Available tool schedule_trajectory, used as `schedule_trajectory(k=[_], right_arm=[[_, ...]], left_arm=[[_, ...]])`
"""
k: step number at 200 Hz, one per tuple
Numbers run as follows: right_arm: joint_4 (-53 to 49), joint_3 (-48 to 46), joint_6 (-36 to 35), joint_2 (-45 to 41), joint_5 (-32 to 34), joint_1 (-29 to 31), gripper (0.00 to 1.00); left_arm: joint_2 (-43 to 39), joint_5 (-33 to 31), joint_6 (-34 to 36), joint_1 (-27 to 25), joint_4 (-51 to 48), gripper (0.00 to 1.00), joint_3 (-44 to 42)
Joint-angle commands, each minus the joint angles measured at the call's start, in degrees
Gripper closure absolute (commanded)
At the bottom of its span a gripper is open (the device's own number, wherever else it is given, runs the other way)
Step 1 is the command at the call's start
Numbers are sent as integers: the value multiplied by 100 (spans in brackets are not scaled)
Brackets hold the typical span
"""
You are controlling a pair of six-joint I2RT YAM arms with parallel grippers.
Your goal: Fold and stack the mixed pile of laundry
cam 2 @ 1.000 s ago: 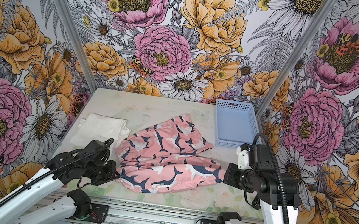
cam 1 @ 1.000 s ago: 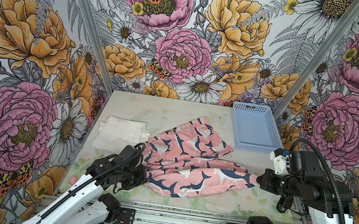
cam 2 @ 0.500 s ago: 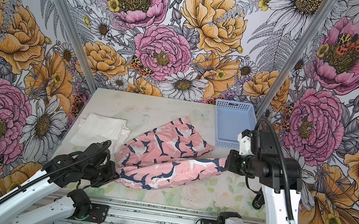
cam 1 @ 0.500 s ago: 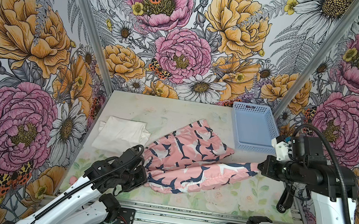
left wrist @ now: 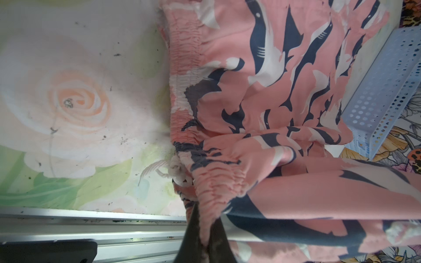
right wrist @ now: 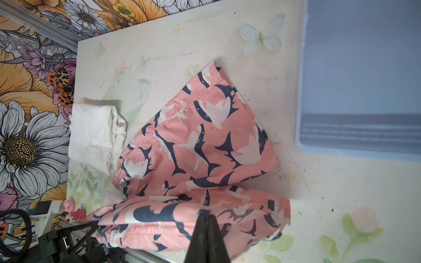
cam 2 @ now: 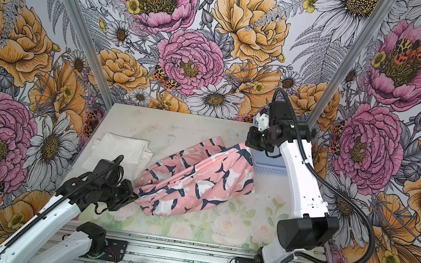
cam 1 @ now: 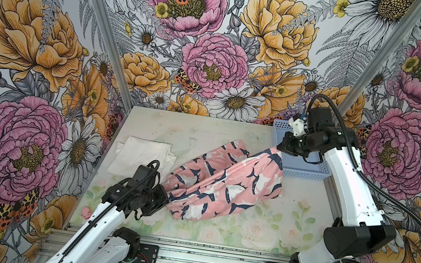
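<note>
The garment's raised hem goes outward and down with my right gripper next and comes free on the flat half's far corner [cam 1: 242, 143] [right wrist: 214, 71], because that corner still lies uncovered.
The pink garment [cam 1: 224, 185] with navy-and-white print lies in the middle of the table in both top views, one half lifted off the surface. My left gripper [cam 1: 165, 197] is shut on its gathered waistband [left wrist: 211, 182] near the front left. My right gripper [cam 1: 280, 148] is shut on the hem of the raised half [right wrist: 193, 218] and holds it up by the basket. The white garment [cam 1: 144, 153] lies folded at the left, just behind my left gripper and apart from it.
A light blue perforated basket [cam 1: 308, 172] stands at the back right, directly behind my right gripper. The table's front edge with its aluminium rail [cam 1: 186, 250] runs close below the left gripper. Flowered walls close in the left, back and right sides.
My right gripper has risen and moved back and leftward with the hem, lifting that half of the pink garment. The left gripper has kept its hold near the same spot.
</note>
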Motion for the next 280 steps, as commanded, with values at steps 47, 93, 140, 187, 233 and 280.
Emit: schedule_trajectory(k=[47,93,140,187,233,280], right_arm=[[316,1972,-124,1887,48,240,100],[327,3140,-74,3152,-182,309,100],[360,4029,-12,4031,-179,373,100],[702,4116,77,4493,-313,389,100],[1111,4121,178,4866,-341,406,100],[1450,4119,241,5342,-447,439,100]], left_arm=[[694,310,794,721,546,100,-11],[1275,466,1119,1072,956,100,18],[1653,510,1355,1332,1249,100,93],[2141,572,1439,1424,1759,100,31],[2548,582,1525,1534,2063,100,115],[2692,543,1615,1588,2124,100,123]])
